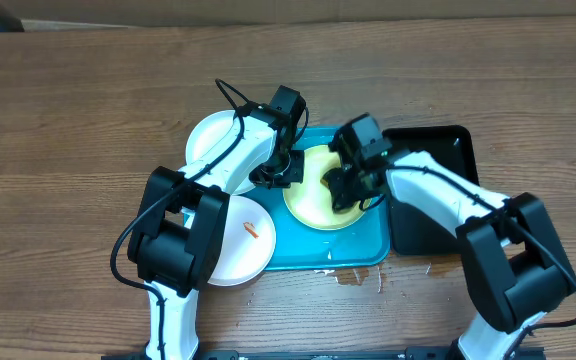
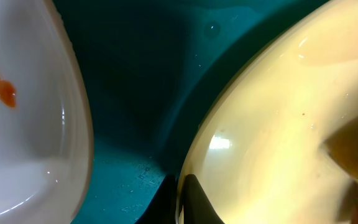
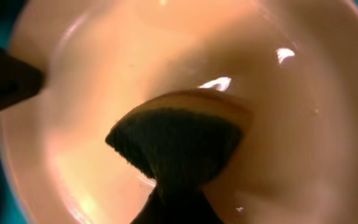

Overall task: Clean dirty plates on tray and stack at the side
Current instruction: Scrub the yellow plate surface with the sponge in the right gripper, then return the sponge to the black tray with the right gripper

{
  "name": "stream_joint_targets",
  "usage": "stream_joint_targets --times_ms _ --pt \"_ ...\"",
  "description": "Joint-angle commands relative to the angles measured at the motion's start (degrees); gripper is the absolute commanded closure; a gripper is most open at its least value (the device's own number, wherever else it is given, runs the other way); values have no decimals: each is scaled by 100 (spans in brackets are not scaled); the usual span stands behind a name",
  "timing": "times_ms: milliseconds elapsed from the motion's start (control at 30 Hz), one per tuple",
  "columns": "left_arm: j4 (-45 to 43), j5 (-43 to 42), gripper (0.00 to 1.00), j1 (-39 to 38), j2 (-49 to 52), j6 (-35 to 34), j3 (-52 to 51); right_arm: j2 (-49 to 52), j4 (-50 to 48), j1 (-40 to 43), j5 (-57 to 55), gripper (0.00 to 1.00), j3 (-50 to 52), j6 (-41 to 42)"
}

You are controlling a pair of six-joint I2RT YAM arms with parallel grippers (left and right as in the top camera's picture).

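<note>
The bare bottom of the black tray is to the right of my right gripper in the overhead view. Next I should lift the sponge [image 3: 179,143] across, lower it there and let go.
A pale yellow plate lies on the turquoise tray [image 1: 368,250]. My left gripper [image 1: 286,172] is shut on its left rim; in the left wrist view the fingers [image 2: 182,199] pinch the plate's [image 2: 278,124] edge. My right gripper [image 1: 346,190] is shut on a dark sponge [image 3: 179,143] and holds it just above the plate. A white plate with an orange smear [image 1: 246,245] overlaps the tray's left edge; it also shows in the left wrist view [image 2: 23,137]. Another white plate [image 1: 208,140] lies at the tray's far left corner.
A black tray [image 1: 438,210] stands right of the turquoise tray, under my right arm. A small wet patch [image 1: 358,275] lies on the wooden table in front of the tray.
</note>
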State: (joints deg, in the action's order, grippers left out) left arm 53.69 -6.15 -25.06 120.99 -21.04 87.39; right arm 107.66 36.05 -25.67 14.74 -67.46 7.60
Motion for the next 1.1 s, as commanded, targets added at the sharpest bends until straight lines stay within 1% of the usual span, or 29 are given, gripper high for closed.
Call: stream_joint_targets --times_ms 0,100,333,367,400,500,633,733,900,1000,1033,1067 --pt "24 210 96 -11 48 -61 -63 -17 203 330 1342 96 -728 -61" --pt "24 210 96 -11 48 -61 -63 -17 490 643 1773 96 -1097 -59" --pt "24 210 96 -11 48 -61 -63 -17 1246 1624 1685 96 -1342 -59" --pt "24 208 96 -11 48 -61 -63 -17 1366 1784 1510 96 -1340 -59" --pt "24 208 96 -11 48 -61 -63 -17 1593 2061 1003 96 -1340 -59" --pt "24 208 96 -11 46 -61 -63 -17 1956 2422 411 96 -1340 -59" --pt "35 203 96 -11 48 -63 -63 -17 2277 2612 -365 96 -1303 -57" --pt "61 162 95 -11 48 -63 -63 -17 2236 2603 -730 95 -1180 -57" --pt "61 164 95 -11 48 -63 -63 -17 1727 2524 -765 95 -804 -2" --pt "66 164 91 -11 48 -63 -63 -17 1552 2514 -767 87 -581 9" --pt "63 162 89 -11 48 -66 -63 -17 1488 2514 -769 82 -494 7" --pt "63 162 84 -11 48 -66 -63 -17 1451 2514 -769 80 -455 7"
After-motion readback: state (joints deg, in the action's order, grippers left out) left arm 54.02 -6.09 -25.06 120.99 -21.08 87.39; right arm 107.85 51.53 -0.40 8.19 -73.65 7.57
